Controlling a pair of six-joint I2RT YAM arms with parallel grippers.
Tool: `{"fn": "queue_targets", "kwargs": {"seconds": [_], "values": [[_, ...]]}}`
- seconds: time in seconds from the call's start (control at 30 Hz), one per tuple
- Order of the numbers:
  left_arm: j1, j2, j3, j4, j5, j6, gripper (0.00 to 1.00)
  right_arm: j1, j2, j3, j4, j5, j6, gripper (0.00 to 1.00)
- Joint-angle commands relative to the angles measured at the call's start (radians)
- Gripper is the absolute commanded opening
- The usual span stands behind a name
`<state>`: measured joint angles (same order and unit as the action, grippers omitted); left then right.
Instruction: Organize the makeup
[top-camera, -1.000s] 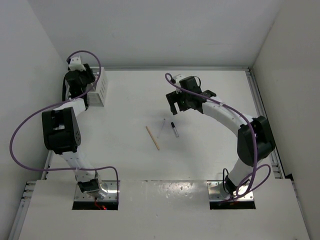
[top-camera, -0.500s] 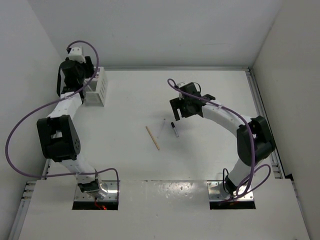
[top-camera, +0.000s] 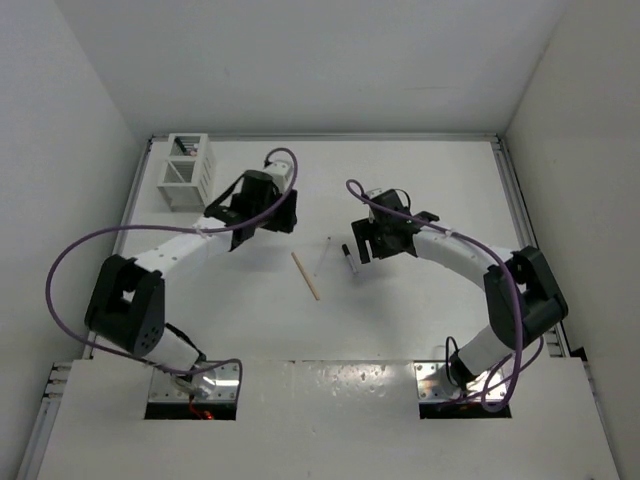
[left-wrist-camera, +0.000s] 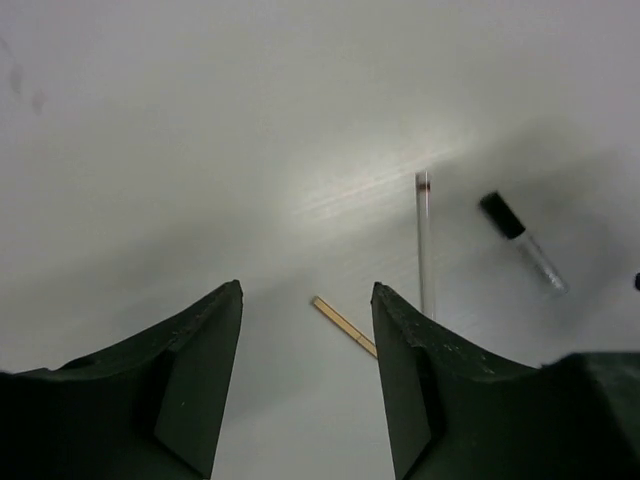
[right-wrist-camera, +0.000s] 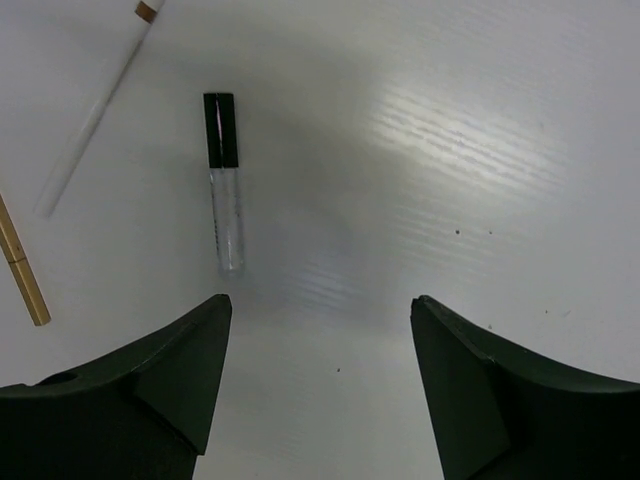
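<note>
The left gripper lowers its open fingers and draws back to straddle the stick next. The tan stick's far end (top-camera: 295, 257) (left-wrist-camera: 320, 303) lies below the left gripper, back toward my base.
Three makeup sticks lie mid-table: a long tan wooden stick (top-camera: 305, 275), a thin clear-white stick (top-camera: 323, 256) and a short clear tube with a black cap (top-camera: 349, 258). My left gripper (top-camera: 283, 215) is open and empty, hovering left of and behind them. Its wrist view shows the tan stick's end (left-wrist-camera: 343, 326) between its fingers, with the thin stick (left-wrist-camera: 424, 245) and the capped tube (left-wrist-camera: 522, 242) beyond. My right gripper (top-camera: 360, 246) is open and empty just right of the capped tube. Its wrist view shows the tube (right-wrist-camera: 223, 185), the thin stick (right-wrist-camera: 95, 115) and the tan stick (right-wrist-camera: 22, 275).
The white slatted two-compartment box (top-camera: 184, 172) stands at the back left corner. Metal rails run along the table's left, back and right (top-camera: 520, 220) edges, with white walls around. Purple cables loop off both arms.
My left arm has swung from the box at the back left to the middle of the table, beside the sticks. My right gripper has shifted slightly toward me and right, close to the capped tube.
</note>
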<state>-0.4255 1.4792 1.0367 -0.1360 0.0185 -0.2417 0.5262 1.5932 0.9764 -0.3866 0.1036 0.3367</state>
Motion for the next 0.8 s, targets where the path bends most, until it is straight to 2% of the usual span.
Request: {"fn": "queue_targets", "kwargs": {"seconds": [0.0,0.23,0.4,0.5,0.6,0.7,0.73,0.77], "values": [[-0.050,0.079,0.005,-0.117,-0.077,-0.126,0.60,0.003,-0.076,-0.056,0.038,0.002,0.035,0.73],[-0.140,0.200,0.051,-0.155,-0.088,-0.217,0.66,0.003,-0.156,-0.171,0.060,0.016,0.076,0.73],[-0.160,0.322,0.080,-0.287,-0.126,-0.281,0.64,0.006,-0.211,-0.241,0.057,0.047,0.084,0.73],[-0.170,0.365,0.103,-0.301,-0.126,-0.291,0.62,0.006,-0.245,-0.266,0.057,0.057,0.078,0.73],[-0.179,0.409,0.121,-0.301,-0.146,-0.315,0.56,0.006,-0.265,-0.283,0.052,0.065,0.076,0.73],[-0.188,0.441,0.131,-0.301,-0.146,-0.324,0.41,0.008,-0.277,-0.292,0.038,0.076,0.073,0.73],[-0.188,0.454,0.131,-0.301,-0.155,-0.324,0.29,0.006,-0.289,-0.295,0.040,0.079,0.076,0.73],[-0.188,0.454,0.131,-0.301,-0.155,-0.324,0.24,0.009,-0.294,-0.298,0.041,0.085,0.074,0.73]]}}
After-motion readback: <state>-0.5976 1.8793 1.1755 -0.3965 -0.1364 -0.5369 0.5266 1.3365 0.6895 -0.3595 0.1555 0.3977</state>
